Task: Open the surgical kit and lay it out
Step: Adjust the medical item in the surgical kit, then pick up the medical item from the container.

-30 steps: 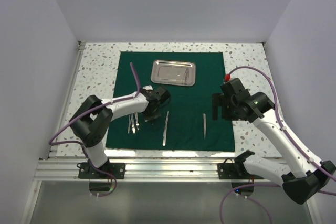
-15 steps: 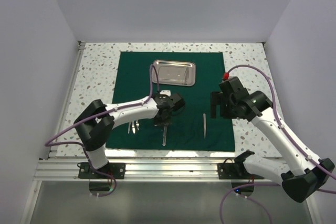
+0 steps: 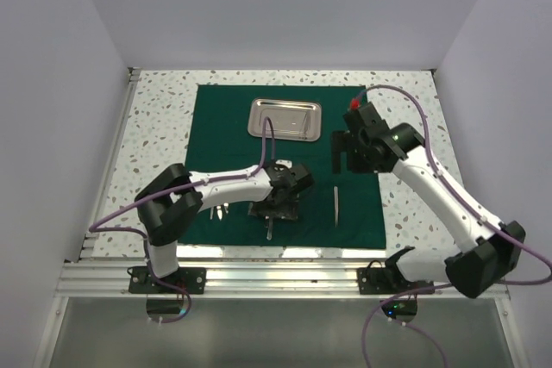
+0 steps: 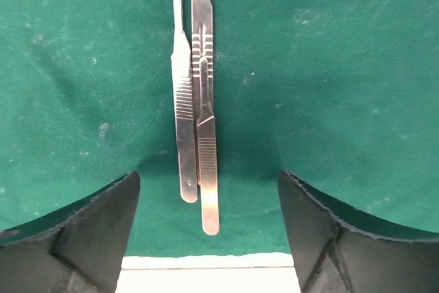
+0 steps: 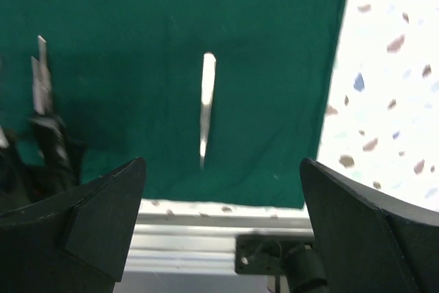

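The near end of the instrument in the steel tray (image 3: pixel 285 120) is next for my right gripper, which will move outward over the tray's near edge, then down onto it.
The dark green cloth (image 3: pixel 216 127) of the surgical kit lies spread flat, with the steel tray (image 3: pixel 285 120) at its far middle. My left gripper (image 3: pixel 274 211) hovers low over two slim steel instruments (image 4: pixel 199 121) that lie side by side near the cloth's front edge. Its jaws are open, one on each side of them, and hold nothing. Slim tweezers (image 3: pixel 335 204) lie to the right, also seen in the right wrist view (image 5: pixel 206 111). My right gripper (image 3: pixel 342 154) hangs open and empty above the cloth right of the tray. More small instruments (image 3: pixel 220 210) lie at the left.
The speckled tabletop (image 3: pixel 405 101) surrounds the cloth. An aluminium rail (image 3: pixel 276 275) runs along the near edge, with both arm bases bolted to it. White walls close in the left, right and back. The left arm (image 5: pixel 48 142) shows at the left of the right wrist view.
My left gripper moved right from beside the left instruments to the middle pair, stayed low, and opened. My right gripper shifted farther back and left, toward the tray.
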Robot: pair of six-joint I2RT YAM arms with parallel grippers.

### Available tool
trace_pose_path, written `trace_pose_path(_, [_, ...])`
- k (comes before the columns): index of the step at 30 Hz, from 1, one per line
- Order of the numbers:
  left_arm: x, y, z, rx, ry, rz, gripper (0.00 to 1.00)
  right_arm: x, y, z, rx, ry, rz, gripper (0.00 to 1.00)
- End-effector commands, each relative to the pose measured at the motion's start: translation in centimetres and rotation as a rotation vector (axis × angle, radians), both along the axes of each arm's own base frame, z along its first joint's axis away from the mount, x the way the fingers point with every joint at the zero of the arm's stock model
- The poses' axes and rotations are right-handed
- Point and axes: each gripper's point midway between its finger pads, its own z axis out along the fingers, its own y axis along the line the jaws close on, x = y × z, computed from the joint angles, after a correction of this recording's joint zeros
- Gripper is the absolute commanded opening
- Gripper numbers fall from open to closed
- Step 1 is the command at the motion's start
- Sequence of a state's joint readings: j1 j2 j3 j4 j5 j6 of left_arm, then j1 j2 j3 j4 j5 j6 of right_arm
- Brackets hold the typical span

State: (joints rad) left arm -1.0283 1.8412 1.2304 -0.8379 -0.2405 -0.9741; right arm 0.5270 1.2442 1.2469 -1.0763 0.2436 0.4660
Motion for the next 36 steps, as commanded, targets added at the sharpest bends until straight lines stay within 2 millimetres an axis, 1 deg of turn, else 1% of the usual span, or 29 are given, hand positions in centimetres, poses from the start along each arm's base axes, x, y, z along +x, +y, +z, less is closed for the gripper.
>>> trace_pose_path(1, [2.1,-1.7,5.3,-0.077,-0.099,-0.005,0.87,5.8,3.3,2.1,0.044,-0.086,0.017,0.99])
trace_pose_path(2, [2.3,-1.9,6.2,-0.086,-0.113,-0.009,0.89,6.9,3.9,2.2,0.053,-0.092,0.015,0.99])
trace_pose_path(3, [2.7,-2.0,7.2,-0.091,-0.134,-0.007,0.89,8.5,4.9,3.5,0.073,-0.126,0.017,0.99])
trace_pose_path(4, [2.7,-1.6,8.5,-0.093,-0.145,-0.012,0.9,9.6,5.5,3.1,0.071,-0.117,0.014,0.99])
trace_pose_path(5, [3.3,-2.2,10.3,-0.122,-0.173,-0.009,0.9,11.0,6.3,1.3,0.054,-0.077,0.013,0.99])
trace_pose_path(6, [3.7,-1.9,11.3,-0.13,-0.19,-0.001,0.91,12.7,7.2,2.0,0.066,-0.096,0.009,0.99])
trace_pose_path(7, [4.0,-1.7,13.3,-0.158,-0.214,-0.003,0.92,13.7,7.8,1.5,0.065,-0.09,0.01,0.98])
trace_pose_path(8, [4.1,-1.4,14.0,-0.169,-0.222,-0.002,0.93,14.9,8.3,-1.4,0.024,-0.026,0.006,0.97])
trace_pose_path(9, [4.7,-0.8,14.8,-0.186,-0.225,0.012,0.93,16.6,9.2,-0.3,0.038,-0.061,0.003,0.96])
trace_pose_path(10, [4.9,-0.1,16.0,-0.204,-0.241,0.003,0.93,17.5,9.4,-0.9,0.025,-0.053,-0.004,0.94])
trace_pose_path(11, [5.2,0.7,16.4,-0.208,-0.242,0.004,0.93,18.3,9.3,-1.9,0.003,-0.036,-0.014,0.93])
trace_pose_path(12, [6.0,1.8,16.7,-0.217,-0.24,0.026,0.93,19.7,10.0,-2.9,-0.003,-0.029,-0.019,0.91])
trace_pose_path(13, [6.3,2.8,17.6,-0.224,-0.259,0.009,0.93,20.5,10.3,-3.7,-0.006,-0.021,-0.023,0.87])
trace_pose_path(14, [6.7,3.8,17.6,-0.217,-0.262,0.012,0.93,21.0,10.2,-4.4,-0.017,-0.007,-0.033,0.86])
trace_pose_path(15, [7.6,5.1,17.7,-0.21,-0.273,0.034,0.93,22.4,10.8,-5.4,-0.022,-0.005,-0.04,0.81])
trace_pose_path(16, [7.9,5.9,17.9,-0.198,-0.286,0.007,0.93,23.0,10.9,-5.8,-0.028,-0.001,-0.046,0.77])
trace_pose_path(17, [8.3,6.5,17.7,-0.188,-0.289,0.003,0.93,23.2,10.5,-6.1,-0.044,0.02,-0.057,0.72])
trace_pose_path(18, [9.0,7.4,17.6,-0.184,-0.289,0.016,0.93,24.5,10.7,-5.1,-0.034,-0.018,-0.068,0.66])
trace_pose_path(19, [9.4,7.8,17.3,-0.165,-0.286,-0.013,0.93,24.9,10.7,-6.6,-0.052,0.007,-0.072,0.64])
trace_pose_path(20, [10.1,8.0,17.5,-0.163,-0.297,-0.019,0.93,25.2,10.4,-6.9,-0.058,0.013,-0.078,0.62])
trace_pose_path(21, [11.1,8.8,17.6,-0.153,-0.303,-0.009,0.93,25.8,10.2,-6.7,-0.052,-0.001,-0.088,0.61])
trace_pose_path(22, [12.0,8.9,17.8,-0.137,-0.314,-0.035,0.92,26.1,10.3,-7.2,-0.045,-0.002,-0.091,0.6])
trace_pose_path(23, [12.9,9.6,18.0,-0.131,-0.32,-0.024,0.92,26.3,9.9,-7.4,-0.045,0.0,-0.105,0.59])
trace_pose_path(24, [13.3,9.8,18.0,-0.129,-0.32,-0.026,0.92,26.2,9.6,-8.0,-0.051,0.013,-0.112,0.56])
trace_pose_path(26, [14.6,10.5,18.1,-0.131,-0.328,-0.024,0.92,26.0,9.3,-8.8,-0.049,0.031,-0.131,0.54])
trace_pose_path(28, [15.2,10.8,18.1,-0.14,-0.334,-0.031,0.92,25.4,9.3,-9.8,-0.053,0.063,-0.135,0.52])
trace_pose_path(29, [15.7,11.5,18.1,-0.14,-0.337,-0.016,0.92,25.0,9.3,-10.5,-0.055,0.084,-0.134,0.51])
trace_pose_path(32, [16.4,12.6,18.0,-0.143,-0.344,0.007,0.92,24.6,9.6,-11.5,-0.039,0.113,-0.133,0.47])
trace_pose_path(36, [16.8,13.2,17.3,-0.142,-0.337,0.037,0.92,24.6,10.2,-12.4,-0.024,0.125,-0.122,0.41])
